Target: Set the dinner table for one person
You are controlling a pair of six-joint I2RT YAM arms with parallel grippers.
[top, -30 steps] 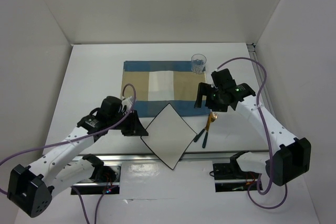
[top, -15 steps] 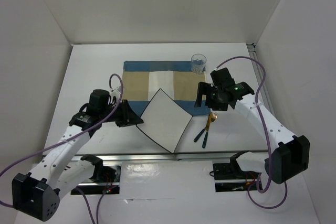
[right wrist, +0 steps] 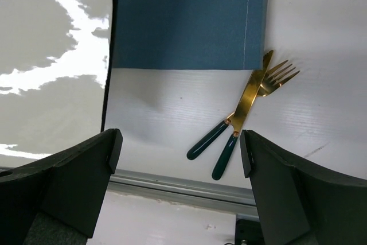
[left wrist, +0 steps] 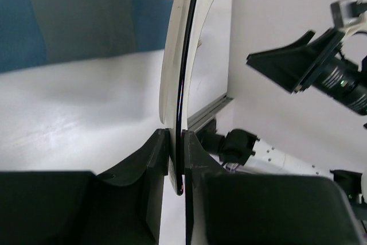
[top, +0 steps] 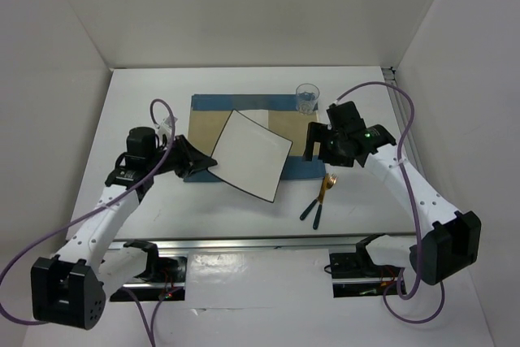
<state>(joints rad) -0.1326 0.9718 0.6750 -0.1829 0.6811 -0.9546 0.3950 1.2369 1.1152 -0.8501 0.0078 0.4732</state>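
The plate (top: 250,153) hangs crooked past the placemat's near edge, so the left gripper will next move and turn outward, lower it onto the tan middle of the placemat and let go.
My left gripper (top: 206,162) is shut on the left corner of a square glossy white plate (top: 250,153) and holds it tilted above the blue-and-tan placemat (top: 213,132) on the white dinner table (top: 138,111). In the left wrist view the plate's dark rim (left wrist: 183,73) stands edge-on between my fingers (left wrist: 150,164). My right gripper (top: 318,145) is open and empty above the placemat's right edge. A gold knife (right wrist: 243,107) and a gold fork (right wrist: 252,116) with dark green handles lie crossed on the table right of the plate, also in the top view (top: 318,198).
A small clear glass (top: 307,97) stands at the placemat's far right corner. White walls enclose the table on three sides. A metal rail (top: 268,243) runs along the near edge by the arm bases.
My left gripper has carried the plate up and away from the near edge to over the placemat's middle. The right arm has barely moved.
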